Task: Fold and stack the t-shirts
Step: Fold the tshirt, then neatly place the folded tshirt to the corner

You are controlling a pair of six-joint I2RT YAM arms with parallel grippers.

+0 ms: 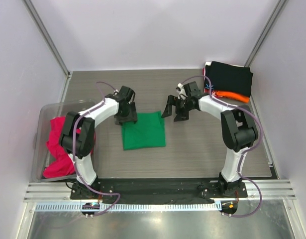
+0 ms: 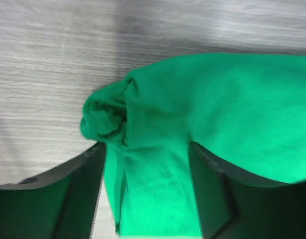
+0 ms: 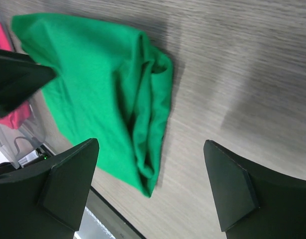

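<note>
My right gripper needs to move down and to the left in the top view next, because the green shirt's bunched edge [image 1: 162, 121] [image 3: 149, 107] is there, below the gripper.
The bright green t-shirt [image 1: 143, 131] lies folded in a rough square at the table's middle. My left gripper [image 1: 127, 117] is at its far left corner; in the left wrist view [image 2: 145, 149] the jaws stand apart with a band of the green shirt [image 2: 217, 109] filling the gap between them. My right gripper [image 1: 173, 110] is open and empty just right of the shirt's far right corner, above bare table [image 3: 151, 144] beside the green shirt's bunched edge [image 3: 93, 84]. The magenta-pink t-shirt [image 1: 58, 147] lies crumpled in a bin. The black t-shirt [image 1: 232, 77] tops the orange one [image 1: 232, 94] and the red-patterned one [image 1: 208, 87].
A clear plastic bin [image 1: 48, 107] stands at the left table edge. The folded stack sits in the back right corner by the wall. White walls enclose the table on three sides. A black rail [image 1: 157, 186] runs along the near edge.
</note>
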